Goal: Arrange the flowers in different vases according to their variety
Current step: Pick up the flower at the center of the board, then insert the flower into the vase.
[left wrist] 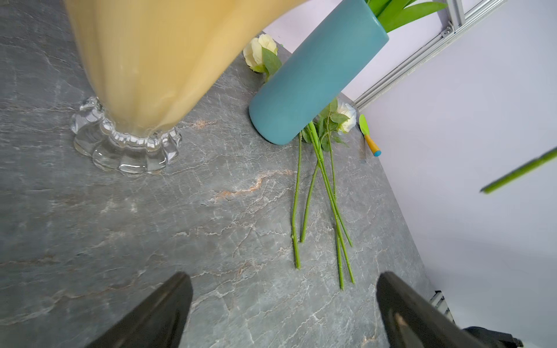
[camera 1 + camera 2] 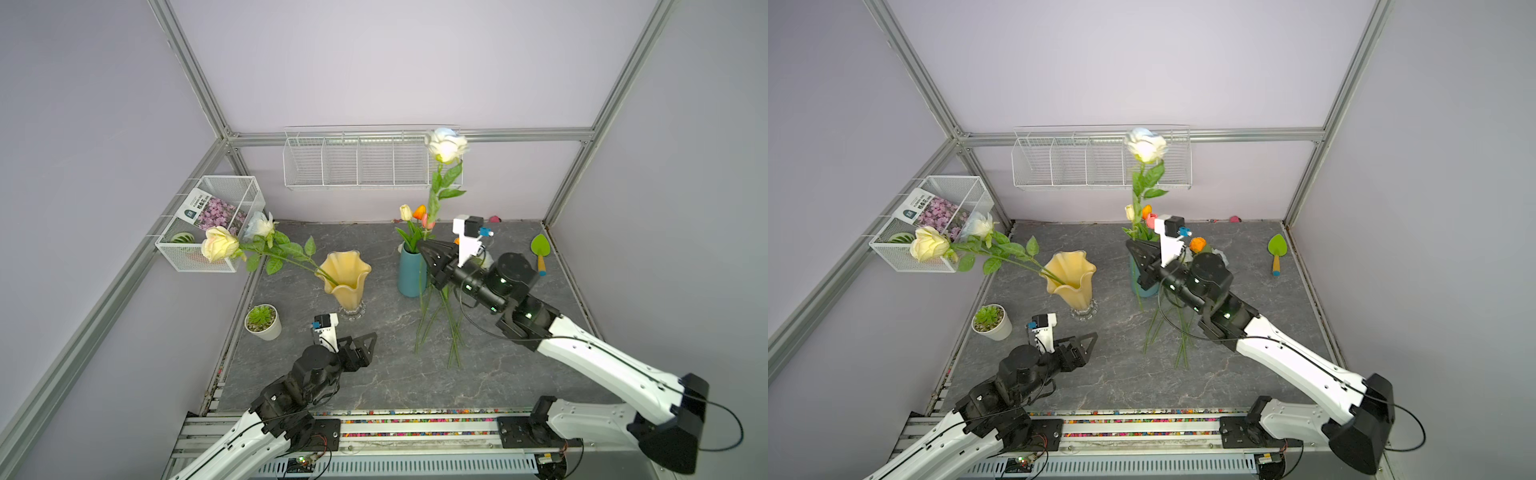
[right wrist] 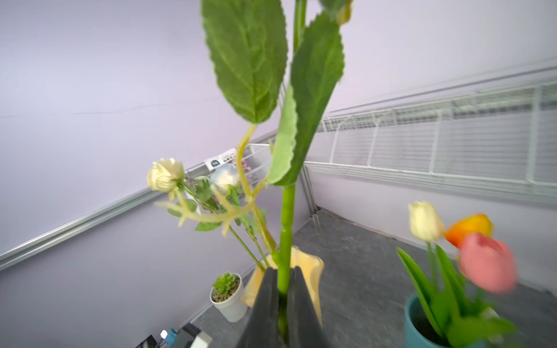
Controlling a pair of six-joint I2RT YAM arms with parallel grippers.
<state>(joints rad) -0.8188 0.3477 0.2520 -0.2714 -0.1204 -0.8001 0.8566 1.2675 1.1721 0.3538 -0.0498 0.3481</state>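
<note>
The amber vase already has roses, so my right gripper will bring the green stem across, above the amber vase's wavy opening [image 2: 345, 269] [image 3: 308, 262], lower it in and let go.
My right gripper [image 3: 283, 271] is shut on the green stem of a white-blue rose [image 2: 446, 145], holding it upright beside the teal-blue vase [image 2: 410, 274]. That vase holds cream, orange and pink tulips [image 3: 464, 241]. The amber vase [image 2: 347, 278] holds a cream-yellow rose [image 2: 219, 244] and a white-blue rose [image 2: 259, 224], both leaning left. Several more rose stems [image 1: 316, 195] lie on the table under my right arm, and an orange rose head [image 2: 1198, 244] shows behind the wrist. My left gripper [image 1: 283, 275] stands open and empty, low in front of the amber vase.
A succulent in a white pot [image 2: 262, 322] stands left of the amber vase. A mesh basket [image 2: 232, 187] on the left wall holds a blossom-printed packet. A wire rack [image 2: 357, 160] hangs on the back wall. A green trowel [image 2: 540, 253] lies at the far right.
</note>
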